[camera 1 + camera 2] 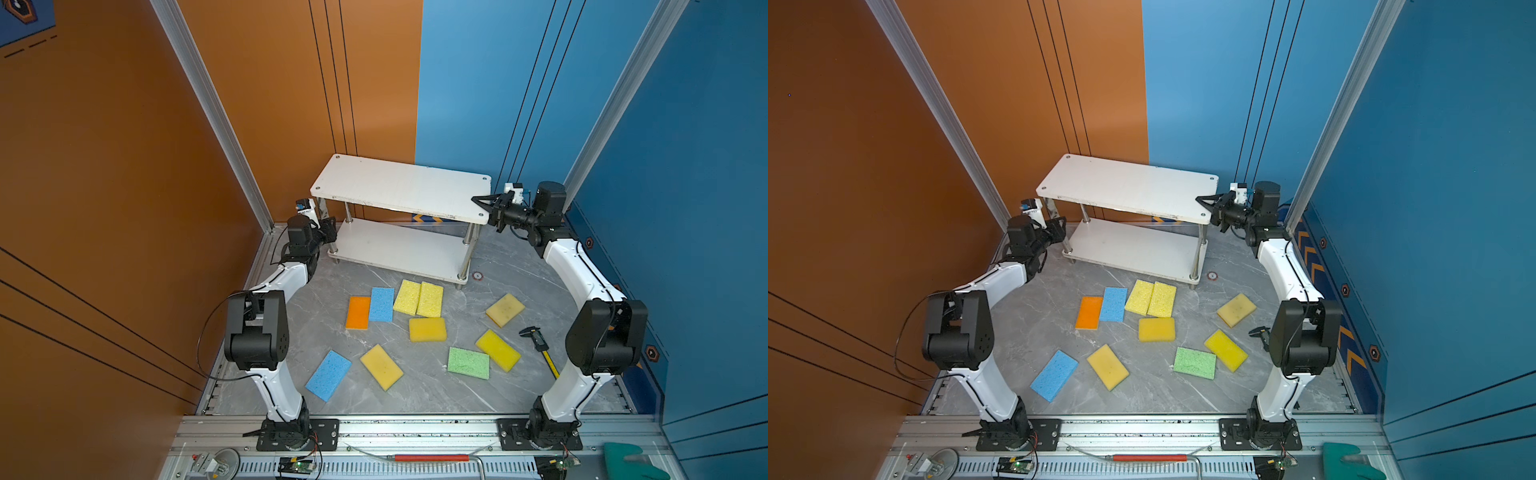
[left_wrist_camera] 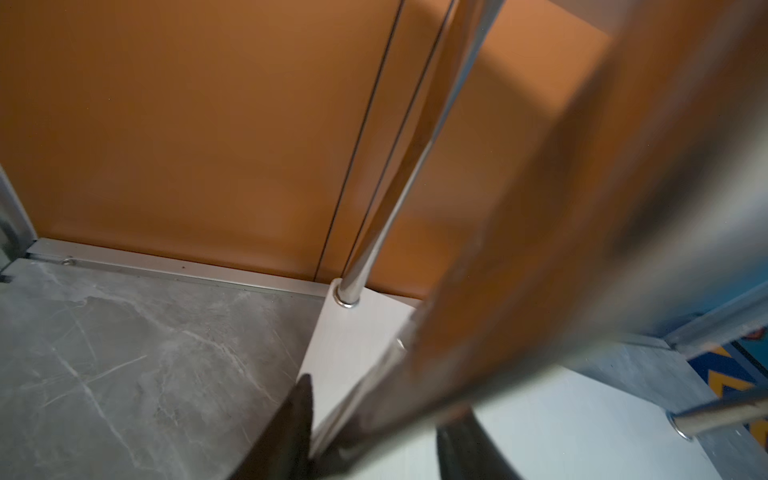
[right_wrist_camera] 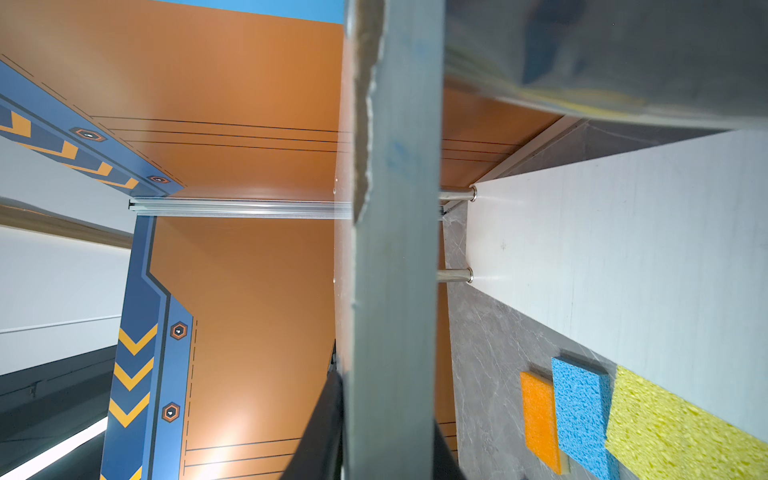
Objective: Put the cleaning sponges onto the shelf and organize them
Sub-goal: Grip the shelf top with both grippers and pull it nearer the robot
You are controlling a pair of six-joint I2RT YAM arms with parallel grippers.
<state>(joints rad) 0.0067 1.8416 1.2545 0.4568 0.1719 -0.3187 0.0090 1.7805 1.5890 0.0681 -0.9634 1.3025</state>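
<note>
The top board's blue-wall end [image 1: 478,209] eases slightly toward the orange wall between my right gripper's fingers next and is released, since the shelf [image 1: 399,187] stands crooked.
The white two-tier shelf [image 1: 399,187] [image 1: 1125,187] stands at the back of the table with nothing on either board. My right gripper [image 1: 482,202] [image 3: 388,436] is shut on the right end of its top board [image 3: 395,249]. At the shelf's front left post [image 2: 540,249], my left gripper [image 1: 328,229] [image 2: 382,424] has a finger on each side; the blur hides any contact. Several cleaning sponges lie flat on the table in front: orange [image 1: 358,312], blue [image 1: 381,304], two yellow side by side [image 1: 417,298], green [image 1: 468,363], pale tan [image 1: 505,309], another blue [image 1: 328,375].
A hammer [image 1: 536,336] with a yellow handle lies by the right arm. The orange wall and blue wall stand close behind the shelf. A teal glove [image 1: 631,461] and a red-handled tool [image 1: 428,458] rest on the front rail.
</note>
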